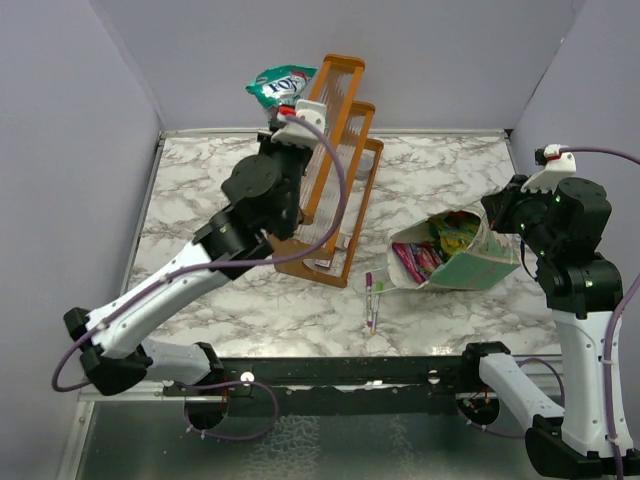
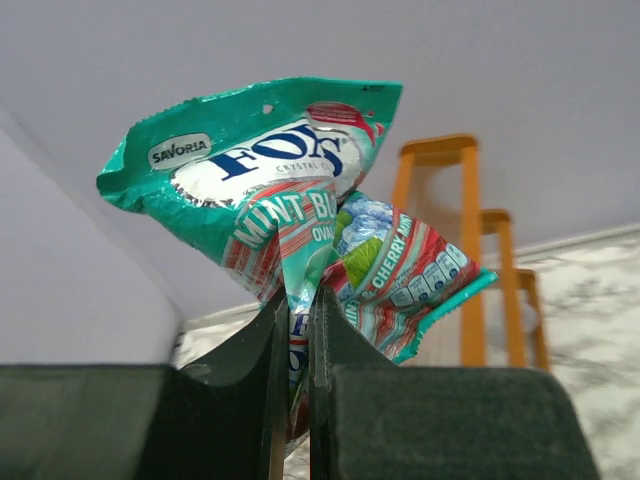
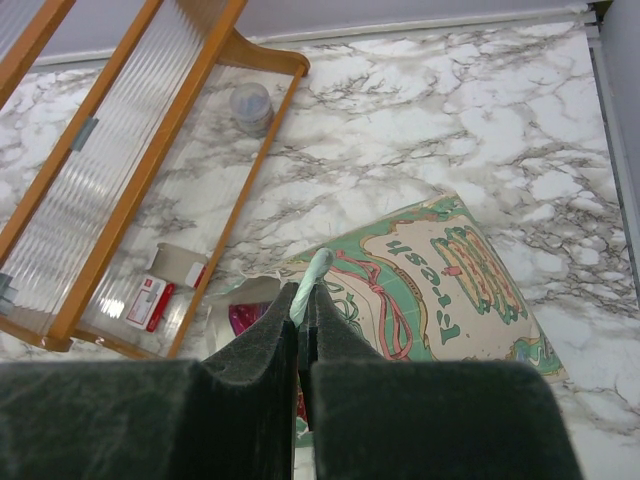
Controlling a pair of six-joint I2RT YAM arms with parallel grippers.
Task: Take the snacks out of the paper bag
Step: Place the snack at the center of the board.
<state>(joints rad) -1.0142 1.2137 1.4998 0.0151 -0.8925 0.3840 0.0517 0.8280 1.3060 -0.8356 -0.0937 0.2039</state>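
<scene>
I should next swing my left gripper left in the top view, then lower the teal packet onto bare marble tabletop between the rack and the side.
My left gripper is raised high over the back of the table, shut on a teal foil snack packet. In the left wrist view the packet stands up from between my shut fingers, with red and green print on its lower part. The mint-green paper bag lies on its side at the right, mouth toward the left, with several coloured snack packets inside. My right gripper is shut on the bag's rim; the right wrist view shows the pinched mint edge above the bag's printed face.
An orange wooden slatted rack stands in the middle, right beside my left arm. Two marker pens lie in front of the bag's mouth. Small items lie under the rack. Grey walls close in the left, back and right sides.
</scene>
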